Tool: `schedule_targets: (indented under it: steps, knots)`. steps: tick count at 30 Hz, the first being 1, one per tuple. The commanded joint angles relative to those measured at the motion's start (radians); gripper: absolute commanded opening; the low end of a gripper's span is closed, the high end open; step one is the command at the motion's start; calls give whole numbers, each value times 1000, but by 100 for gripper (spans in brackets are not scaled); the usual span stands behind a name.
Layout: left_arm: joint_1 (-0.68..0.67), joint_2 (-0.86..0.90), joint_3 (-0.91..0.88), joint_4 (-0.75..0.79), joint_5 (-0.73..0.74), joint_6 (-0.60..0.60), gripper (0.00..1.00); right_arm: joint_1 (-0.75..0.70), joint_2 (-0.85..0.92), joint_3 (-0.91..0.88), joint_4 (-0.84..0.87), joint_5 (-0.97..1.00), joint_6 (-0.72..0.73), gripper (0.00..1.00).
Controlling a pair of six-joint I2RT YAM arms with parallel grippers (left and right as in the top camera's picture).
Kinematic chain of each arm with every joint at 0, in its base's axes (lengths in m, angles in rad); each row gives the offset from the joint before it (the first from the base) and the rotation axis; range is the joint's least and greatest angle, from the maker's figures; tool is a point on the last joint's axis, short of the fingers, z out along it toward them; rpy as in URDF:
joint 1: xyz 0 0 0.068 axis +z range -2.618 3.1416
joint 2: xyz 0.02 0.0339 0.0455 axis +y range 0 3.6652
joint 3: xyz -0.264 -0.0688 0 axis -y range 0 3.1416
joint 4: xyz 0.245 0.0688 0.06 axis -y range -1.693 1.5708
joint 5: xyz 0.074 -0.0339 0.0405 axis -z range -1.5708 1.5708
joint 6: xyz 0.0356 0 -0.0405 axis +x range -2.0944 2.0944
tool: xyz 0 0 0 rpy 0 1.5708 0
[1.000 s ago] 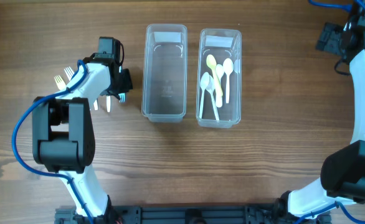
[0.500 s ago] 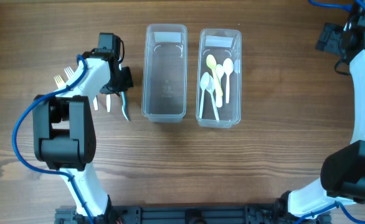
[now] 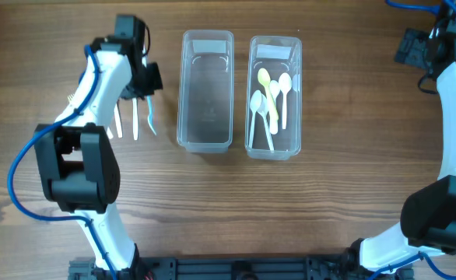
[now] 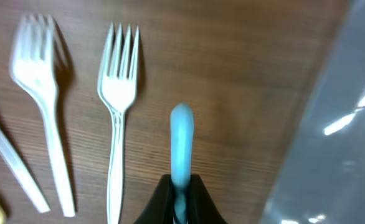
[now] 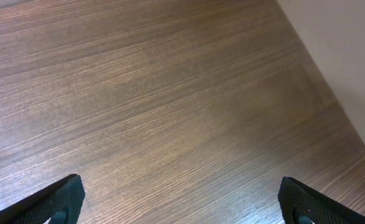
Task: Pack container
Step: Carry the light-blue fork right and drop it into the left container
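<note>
The blue utensil (image 3: 149,119) goes up in my left gripper next, then over the empty container's inside, since the other container holds only spoons.
My left gripper (image 3: 145,97) is shut on a light blue plastic utensil (image 3: 149,119) and holds it above the table, left of the empty clear container (image 3: 206,140). In the left wrist view the blue handle (image 4: 182,142) sticks out from between the jaws (image 4: 181,190), with two white forks (image 4: 117,99) lying on the wood below. A second clear container (image 3: 275,149) on the right holds several spoons (image 3: 271,101), white and yellow. My right gripper (image 5: 179,199) is open and empty over bare wood at the far right back corner.
White forks (image 3: 135,120) lie in a row on the table left of the containers. The table's right edge and a pale wall show in the right wrist view (image 5: 344,56).
My left gripper has lifted the blue utensil off the table and moved back and slightly left, away from the front. The right arm has not moved.
</note>
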Motion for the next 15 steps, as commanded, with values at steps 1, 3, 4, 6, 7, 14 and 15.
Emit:
schedule_targets:
  steps: [1, 3, 4, 6, 7, 14, 15]
  knots:
    - [-1, -20, 179, -87, 51, -3, 4, 5, 8, 8, 0, 17, 7, 100]
    - [-1, -21, 241, -128, 103, -20, 4, 5, 8, 8, 0, 17, 7, 100]
    - [-1, -21, 275, -148, 140, -34, 4, 5, 8, 8, 0, 16, 7, 100]
    - [-5, -21, 327, -175, 232, -34, 4, 5, 8, 8, 0, 17, 7, 100]
    - [-8, -21, 341, -179, 272, -36, 4, 5, 8, 8, 0, 17, 7, 100]
    - [-77, -21, 356, -167, 327, -85, 4, 5, 8, 8, 0, 17, 7, 100]
    - [-89, -20, 356, -162, 327, -84, 4, 5, 8, 8, 0, 17, 7, 100]
